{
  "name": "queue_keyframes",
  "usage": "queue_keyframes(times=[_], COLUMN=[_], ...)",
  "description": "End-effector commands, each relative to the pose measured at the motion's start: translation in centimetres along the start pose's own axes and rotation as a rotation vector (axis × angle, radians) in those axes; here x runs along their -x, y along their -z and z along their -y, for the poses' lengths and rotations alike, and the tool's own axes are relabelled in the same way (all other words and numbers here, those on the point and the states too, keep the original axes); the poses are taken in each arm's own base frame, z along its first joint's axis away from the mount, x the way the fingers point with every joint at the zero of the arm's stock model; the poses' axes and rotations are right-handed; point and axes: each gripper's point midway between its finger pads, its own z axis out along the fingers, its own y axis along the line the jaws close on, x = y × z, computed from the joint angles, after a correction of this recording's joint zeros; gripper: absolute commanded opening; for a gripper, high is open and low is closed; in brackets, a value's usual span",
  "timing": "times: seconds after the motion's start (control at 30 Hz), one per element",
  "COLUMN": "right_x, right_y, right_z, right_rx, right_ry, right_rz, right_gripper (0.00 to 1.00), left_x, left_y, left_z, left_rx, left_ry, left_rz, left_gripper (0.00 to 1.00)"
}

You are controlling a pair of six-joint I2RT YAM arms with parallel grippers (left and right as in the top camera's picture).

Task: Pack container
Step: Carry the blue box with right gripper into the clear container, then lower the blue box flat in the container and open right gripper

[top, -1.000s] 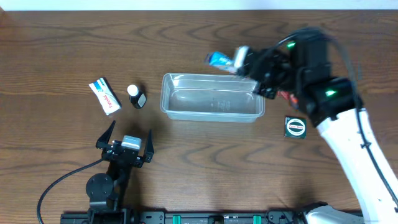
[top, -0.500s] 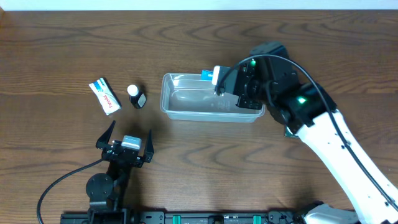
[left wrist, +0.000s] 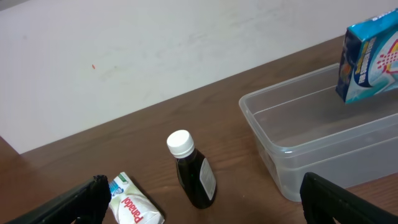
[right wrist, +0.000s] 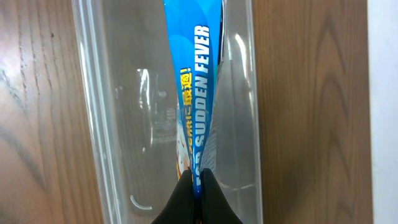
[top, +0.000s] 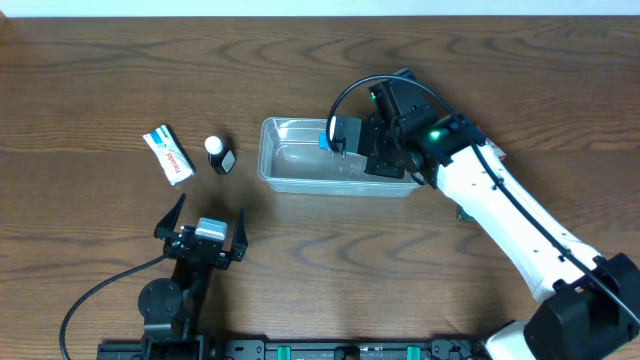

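Note:
The flat blue packet (right wrist: 198,93) still hangs above the container's bottom, so my right gripper should lower and release it there.
The clear plastic container (top: 290,150) lies in the middle of the table; it also shows in the left wrist view (left wrist: 292,137) and in the right wrist view (right wrist: 124,124). My right gripper (top: 352,140) is shut on a flat blue packet (right wrist: 198,93) and holds it over the container's back part, above the floor of the tub. The packet also shows in the overhead view (top: 330,134) and in the left wrist view (left wrist: 372,59). My left gripper (top: 205,232) is open and empty, near the table's front, well short of the container.
A white Panadol packet (top: 168,154) lies at the left, also in the left wrist view (left wrist: 134,202). A small dark bottle with a white cap (top: 218,154) lies beside it, also in the left wrist view (left wrist: 193,168). Part of a dark round-labelled item (top: 461,212) shows under the right arm.
My right gripper has carried the blue packet a little leftward and forward from the container's back edge to over its back middle. The left arm has not moved.

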Motion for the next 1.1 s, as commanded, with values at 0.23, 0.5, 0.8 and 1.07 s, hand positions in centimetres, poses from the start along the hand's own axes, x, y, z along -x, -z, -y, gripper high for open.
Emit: queue_keyframes(times=[0.23, 0.5, 0.8, 1.07], right_x=[-0.5, -1.0, -2.9, -3.9], right_y=[-3.7, -6.0, -6.9, -6.8], right_z=[-1.3, -1.2, -0.4, 0.2], right_rx=[0.087, 0.099, 0.101, 0.096], right_ry=[0.043, 0.084, 0.106, 0.081], right_rz=[-0.022, -0.032, -0.065, -0.075], right_gripper=[0.01, 0.01, 0.01, 0.01], left_x=[-1.5, -1.5, -1.5, -1.5], left_y=[-0.1, -0.1, -0.1, -0.1], left_z=[0.5, 0.5, 0.5, 0.5], left_rx=[-0.016, -0.016, -0.016, -0.016], left_ry=[0.011, 0.011, 0.011, 0.011], left_rz=[-0.041, -0.041, -0.041, -0.041], left_gripper=[0.98, 0.98, 0.98, 0.98])
